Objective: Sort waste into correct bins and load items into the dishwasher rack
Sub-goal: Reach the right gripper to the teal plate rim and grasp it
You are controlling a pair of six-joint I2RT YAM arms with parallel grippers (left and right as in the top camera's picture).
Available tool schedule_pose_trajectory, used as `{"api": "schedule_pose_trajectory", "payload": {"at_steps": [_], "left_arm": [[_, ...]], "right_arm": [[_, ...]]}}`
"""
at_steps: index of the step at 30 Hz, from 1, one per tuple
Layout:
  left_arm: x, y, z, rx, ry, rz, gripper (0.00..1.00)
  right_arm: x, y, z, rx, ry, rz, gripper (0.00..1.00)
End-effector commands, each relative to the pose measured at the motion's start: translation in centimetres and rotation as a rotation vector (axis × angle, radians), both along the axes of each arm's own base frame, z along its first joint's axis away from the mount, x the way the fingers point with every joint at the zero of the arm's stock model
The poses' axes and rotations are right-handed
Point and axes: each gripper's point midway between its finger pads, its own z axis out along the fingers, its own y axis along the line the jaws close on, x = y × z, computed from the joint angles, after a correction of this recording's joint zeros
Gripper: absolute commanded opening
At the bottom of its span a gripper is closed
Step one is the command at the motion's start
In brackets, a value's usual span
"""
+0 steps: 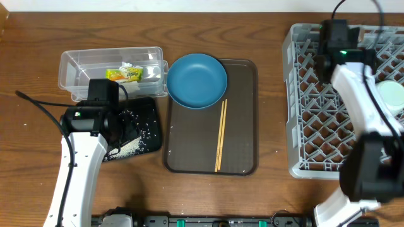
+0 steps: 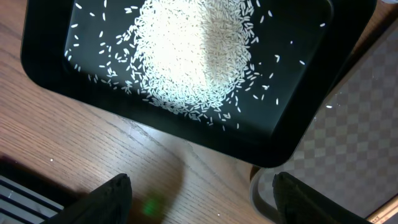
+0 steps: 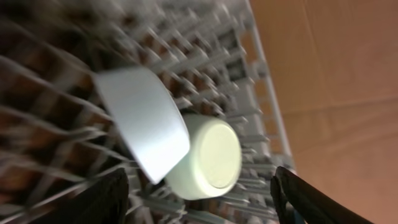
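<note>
My right gripper will leave the rack [image 1: 309, 126] next and lower to the dark blue bowl's rim facing the rack, because that bowl still lies on the brown tray.
The grey dishwasher rack [image 1: 309, 126] stands at the right. A light blue bowl [image 3: 143, 118] and a mint-green bowl [image 3: 208, 158] lie tipped in it, touching; the mint-green bowl also shows in the overhead view [image 1: 390, 96]. My right gripper [image 3: 199, 180] is open and empty above them. The black tray [image 2: 186, 134] holds a heap of white rice [image 2: 193, 53]. My left gripper [image 2: 202, 186] is open and empty over bare wood beside that tray. The clear tub [image 1: 82, 66] holds the snack wrapper [image 1: 125, 75] and tissue [image 1: 125, 65]. The dark blue bowl [image 1: 197, 80] and chopsticks [image 1: 221, 135] lie on the brown tray. The pink cup is out of view.
The brown serving tray [image 1: 243, 126] lies in the middle, between the black tray and the rack. A few stray rice grains lie on the wood left of my left arm [image 1: 25, 116]. My right arm [image 1: 360, 107] crosses the rack.
</note>
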Motion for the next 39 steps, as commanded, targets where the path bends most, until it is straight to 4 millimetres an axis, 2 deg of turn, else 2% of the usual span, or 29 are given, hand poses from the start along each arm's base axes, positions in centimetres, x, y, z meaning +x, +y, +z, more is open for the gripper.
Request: {"api": "schedule_pose_trajectory", "payload": {"at_steps": [1, 6, 8, 11, 15, 18, 23, 27, 29, 31, 34, 35, 39], "left_arm": [[0.1, 0.5, 0.3, 0.016, -0.008, 0.025, 0.75], [0.2, 0.5, 0.3, 0.016, -0.011, 0.025, 0.76], [0.2, 0.5, 0.3, 0.016, -0.011, 0.025, 0.76], [0.1, 0.5, 0.3, 0.016, -0.011, 0.025, 0.76], [0.1, 0.5, 0.3, 0.016, -0.011, 0.025, 0.76], [0.1, 0.5, 0.3, 0.016, -0.011, 0.025, 0.76], [0.1, 0.5, 0.3, 0.016, -0.011, 0.025, 0.76], [0.1, 0.5, 0.3, 0.016, -0.010, 0.025, 0.76], [0.1, 0.5, 0.3, 0.016, -0.011, 0.025, 0.76], [0.1, 0.5, 0.3, 0.016, -0.011, 0.025, 0.76], [0.1, 0.5, 0.3, 0.016, -0.011, 0.025, 0.76], [0.1, 0.5, 0.3, 0.016, -0.011, 0.025, 0.76], [0.1, 0.5, 0.3, 0.016, -0.010, 0.025, 0.76]], "right_arm": [[1.4, 7.6, 1.5, 0.336, -0.103, 0.266, 0.71], [0.9, 21.9, 3.1, 0.893, -0.121, 0.710, 0.64], [0.5, 25.3, 3.2, 1.019, -0.113, 0.754, 0.63], [0.2, 28.7, 1.9, 1.067, -0.075, 0.766, 0.62], [0.1, 32.5, -1.7, 1.047, 0.005, 0.758, 0.64], [0.1, 33.9, -5.0, 1.035, 0.043, 0.658, 0.65], [-0.1, 36.5, -10.6, 1.049, 0.109, 0.556, 0.61], [-0.1, 36.2, -14.4, 1.007, 0.121, 0.430, 0.51], [0.0, 36.0, -15.1, 1.004, 0.115, 0.391, 0.44], [0.3, 35.9, -15.2, 1.004, 0.107, 0.388, 0.31], [0.9, 35.9, -14.9, 1.009, 0.080, 0.396, 0.06], [0.9, 35.9, -14.9, 1.010, 0.078, 0.397, 0.01], [0.8, 35.7, -15.0, 1.006, 0.086, 0.390, 0.01]]}}
